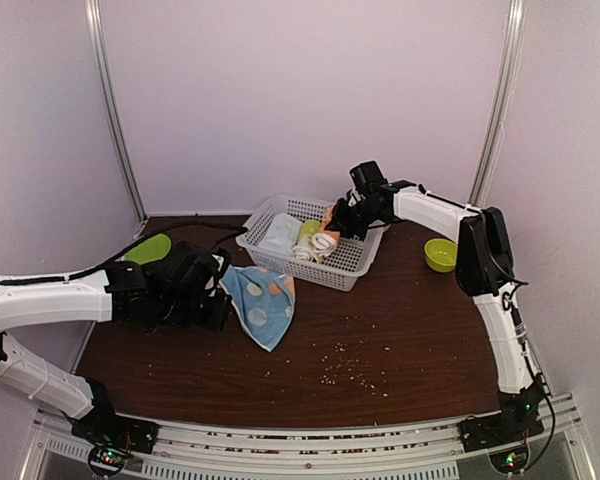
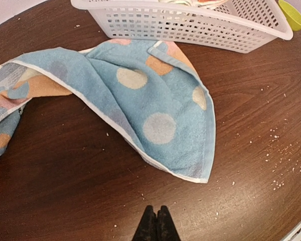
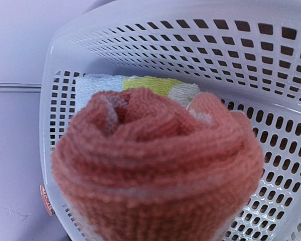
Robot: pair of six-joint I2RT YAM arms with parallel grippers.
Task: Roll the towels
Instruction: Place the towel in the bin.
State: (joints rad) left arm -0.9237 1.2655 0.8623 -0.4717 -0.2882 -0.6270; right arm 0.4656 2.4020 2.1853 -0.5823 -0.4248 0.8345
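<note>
The basket's bare bottom (image 3: 263,145) beside the yellow-green roll lies below my right gripper. The gripper lowers there next and releases the peach-orange towel (image 3: 155,165) in that empty space.
The light blue spotted towel (image 1: 264,306) lies crumpled and partly folded on the table in front of the basket; it also shows in the left wrist view (image 2: 155,110). My left gripper (image 1: 220,298) (image 2: 156,210) is shut and empty, just short of the towel's near corner. The peach-orange towel (image 3: 155,165), rolled into a tight cylinder, fills the right wrist view and hides the fingers. My right gripper (image 1: 338,220) holds it over the basket's far right corner, where a bit of orange (image 1: 327,214) shows.
The white slotted basket (image 1: 292,266) (image 2: 190,27) (image 3: 271,75) holds a pale blue-white roll (image 1: 280,235) and a yellow-green roll (image 1: 310,229). A green bowl (image 1: 440,254) stands right of it, a green dish (image 1: 148,248) at left. Crumbs (image 1: 355,372) dot the table.
</note>
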